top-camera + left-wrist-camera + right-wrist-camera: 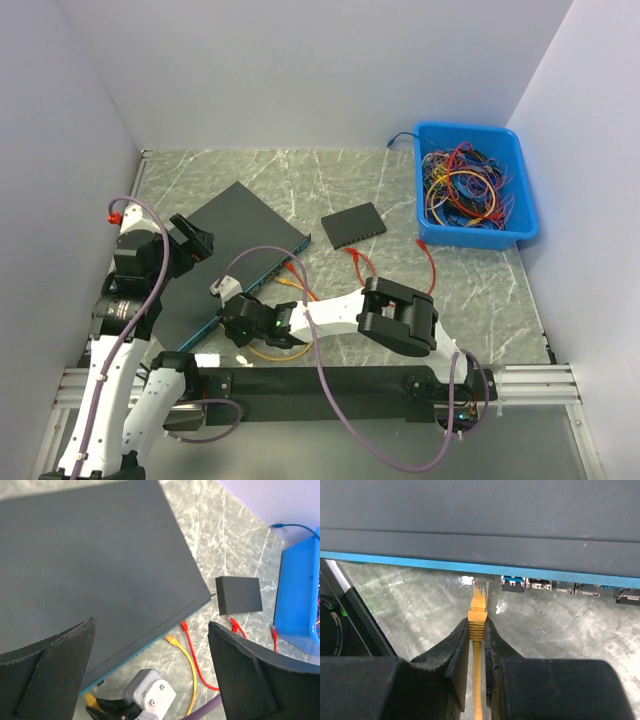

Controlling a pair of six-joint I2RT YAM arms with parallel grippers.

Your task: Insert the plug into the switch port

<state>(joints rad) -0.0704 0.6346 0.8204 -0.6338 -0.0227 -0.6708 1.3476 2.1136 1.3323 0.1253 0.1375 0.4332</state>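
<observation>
The plug's tip is still short of the switch, so I will push my right gripper toward the blue front edge beside the nearest port and then let go of the plug.
The black switch with a blue front edge lies left of centre. Its top face fills the top of the right wrist view, with a row of ports at its lower right. My right gripper is shut on a yellow plug. The plug points at the switch front, a short gap away and just left of the nearest port. My left gripper is open and empty above the switch top. The right gripper sits at the switch's front edge.
The yellow cable loops on the table, its other plug lying near the switch front beside a red cable. A small black box lies at centre. A blue bin of tangled cables stands at the back right.
</observation>
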